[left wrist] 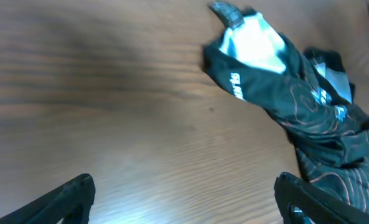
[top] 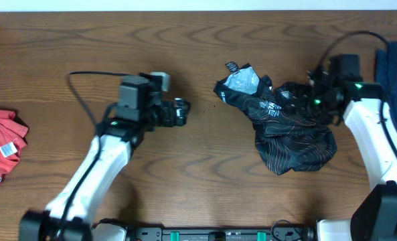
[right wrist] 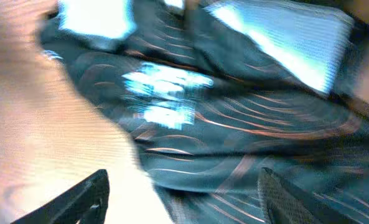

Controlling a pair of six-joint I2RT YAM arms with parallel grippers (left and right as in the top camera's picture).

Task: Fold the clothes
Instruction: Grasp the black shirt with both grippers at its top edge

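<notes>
The jersey's pale collar end lies turned up beyond bare wood. My open left gripper should move toward it next, slightly outward and down onto that end.
The black cycling jersey [top: 285, 127] with thin orange contour lines lies crumpled right of the table's middle, its pale inner collar [top: 242, 82] turned up at the far left end. It shows in the left wrist view [left wrist: 308, 106] and fills the right wrist view [right wrist: 234, 124]. My left gripper [top: 180, 111] is open and empty over bare wood, left of the jersey [left wrist: 183, 199]. My right gripper [top: 316, 100] is open at the jersey's far right edge, its fingers wide over the cloth [right wrist: 184, 199]. A red shirt [top: 1, 147] lies at the left edge. A dark blue shirt [top: 393, 73] lies at the right edge.
The wooden table [top: 185, 174] runs across the whole view. A black cable [top: 84, 87] loops behind the left arm. The arm bases sit along the near edge [top: 218, 234].
</notes>
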